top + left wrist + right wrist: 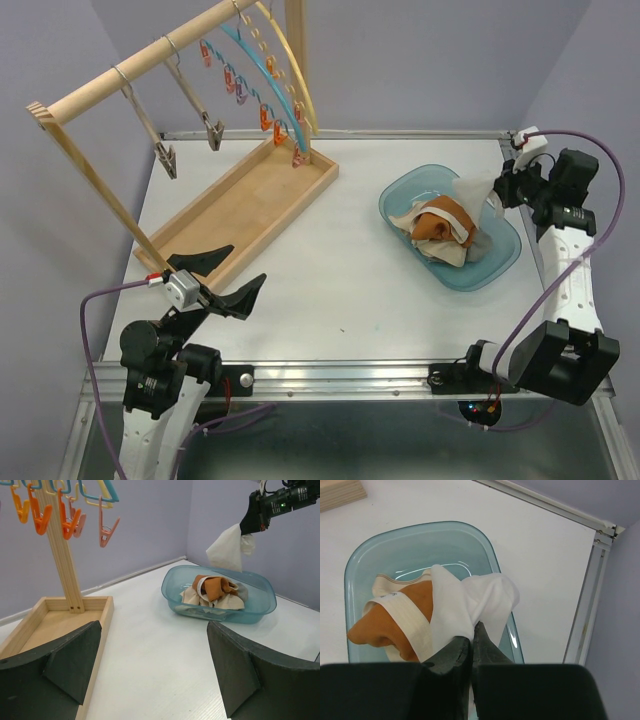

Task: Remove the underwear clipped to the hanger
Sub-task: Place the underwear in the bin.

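Note:
The right gripper moves down and left in the top view next, clear of the tub's rim, and releases the white underwear, as the rust-orange pair (385,625) lies below there.
My right gripper (472,635) is shut on a white piece of underwear (470,600), which hangs just above the right end of the blue tub (420,527). In the tub lie a rust-orange pair (385,625) with a pale waistband and beige pieces (385,582). From above, the white cloth (472,192) hangs below the right gripper (500,195) over the tub (500,262). The curved hanger (262,75) on the wooden rack carries orange and pink clips (65,510) with no cloth in them. Near the front left, my left gripper (248,264) stands open and empty above the table.
The rack's wooden tray base (250,205) lies at the back left, close to the left gripper's left finger (75,660). Two metal clip hangers (165,155) dangle from the rack's wooden bar (140,70). A metal rail (585,610) edges the table on the right, with purple walls around.

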